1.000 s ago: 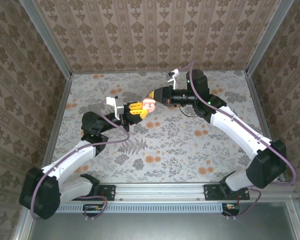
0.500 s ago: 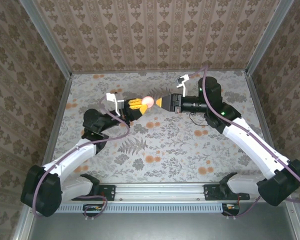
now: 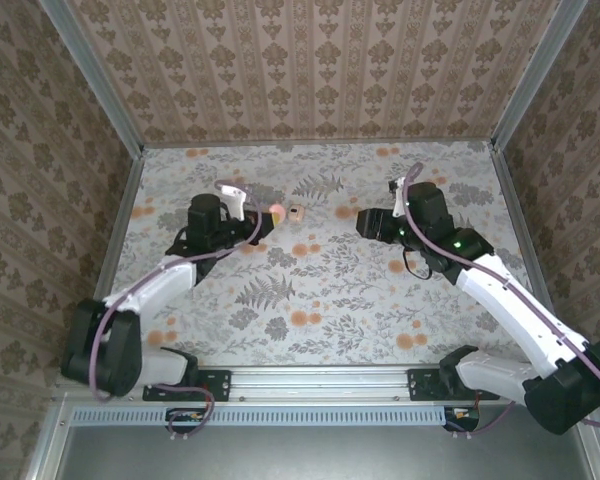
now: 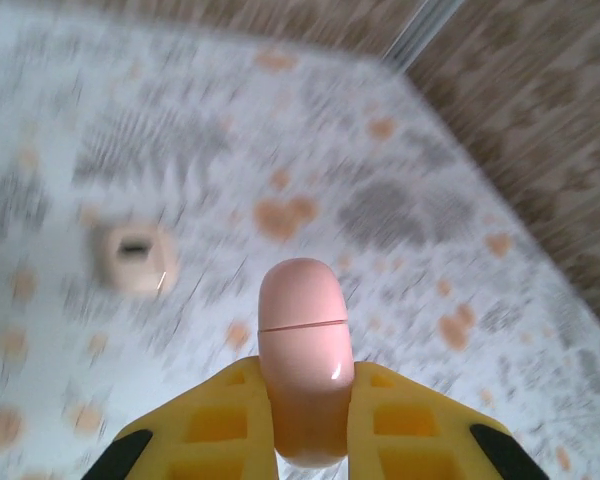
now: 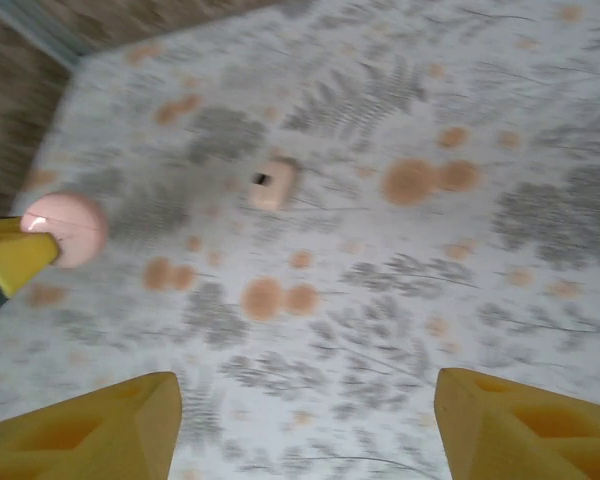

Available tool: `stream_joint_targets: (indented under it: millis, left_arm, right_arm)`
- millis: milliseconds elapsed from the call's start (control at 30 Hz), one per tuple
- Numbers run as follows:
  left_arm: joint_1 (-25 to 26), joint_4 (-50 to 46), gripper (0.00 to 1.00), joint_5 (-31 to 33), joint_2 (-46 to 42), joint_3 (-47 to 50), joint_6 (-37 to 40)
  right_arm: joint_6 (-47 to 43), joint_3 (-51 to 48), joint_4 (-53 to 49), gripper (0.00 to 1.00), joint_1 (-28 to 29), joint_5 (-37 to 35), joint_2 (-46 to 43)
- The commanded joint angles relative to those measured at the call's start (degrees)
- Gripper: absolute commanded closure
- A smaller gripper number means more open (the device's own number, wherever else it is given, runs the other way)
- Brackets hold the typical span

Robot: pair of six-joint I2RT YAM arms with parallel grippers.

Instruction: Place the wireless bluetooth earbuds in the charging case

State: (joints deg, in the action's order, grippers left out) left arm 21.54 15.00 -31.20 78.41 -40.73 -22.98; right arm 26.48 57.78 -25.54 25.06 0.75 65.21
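Observation:
The left gripper will move back and down onto the grey leaf print and let go of the pink case there, because that cloth is clear of the small beige box.
The pink charging case is closed, its lid seam showing, and stands out from between the yellow fingers of my left gripper, which is shut on it. From above, the case is at the left gripper, left of centre at the back of the table. A small cream-coloured object with a dark mark lies on the table just right of the case. My right gripper hangs open above the table with nothing between its fingers; from above it is right of the cream-coloured object.
The floral tablecloth covers the whole table. Patterned walls and metal frame posts close in the back and sides. In the right wrist view the case and a yellow left finger sit at the far left.
My right gripper has pulled back to the right, away from the case, and stands open. My left gripper has drawn back to the left with the case. The cream-coloured object now lies on the table between them.

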Motion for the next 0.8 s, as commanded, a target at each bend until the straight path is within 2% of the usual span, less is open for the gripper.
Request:
stream_joint_targets:
  millis: [0, 133, 233, 333, 400, 600, 667, 767]
  left_arm:
    - [0.7, -6.3, 1.0, -1.0, 5.3, 0.1, -1.0]
    - [1.8, -6.7, 0.97, -0.2, 10.1, 0.3, -0.8]
    - [1.4, -8.6, 0.92, 0.7, 12.4, -0.2, 0.1]
    - [-0.8, -10.3, 0.8, 0.7, 13.3, -0.3, 2.1]
    - [-2.6, -14.1, 0.71, 0.9, 14.0, -1.6, 4.2]
    - [-6.0, -26.7, 0.47, 7.1, 10.2, -5.7, 11.7]
    - [-6.9, -30.6, 0.39, 10.4, 7.9, -7.7, 14.4]
    - [-8.1, -32.8, 0.25, 17.0, 3.9, -9.7, 18.5]
  right_arm:
    - [-3.4, -1.4, -2.9, 0.28, -0.8, -11.0, 2.2]
    - [-3.0, -4.3, -1.0, 0.22, -2.9, -16.4, 2.7]
    - [-4.6, -6.8, 1.8, 0.12, -4.7, -20.8, 2.0]
    - [-9.4, -9.4, 5.7, 0.01, -5.8, -26.3, 2.5]
    - [-11.0, -10.0, 7.0, 0.0, -7.2, -29.8, 4.0]
    - [-11.8, -12.6, 12.8, 0.0, -13.8, -27.6, 8.0]
    - [-13.5, -15.1, 17.7, 0.0, -15.1, -27.1, 8.3]
    - [-19.5, -21.3, 30.5, 0.0, -16.4, -26.0, 8.8]
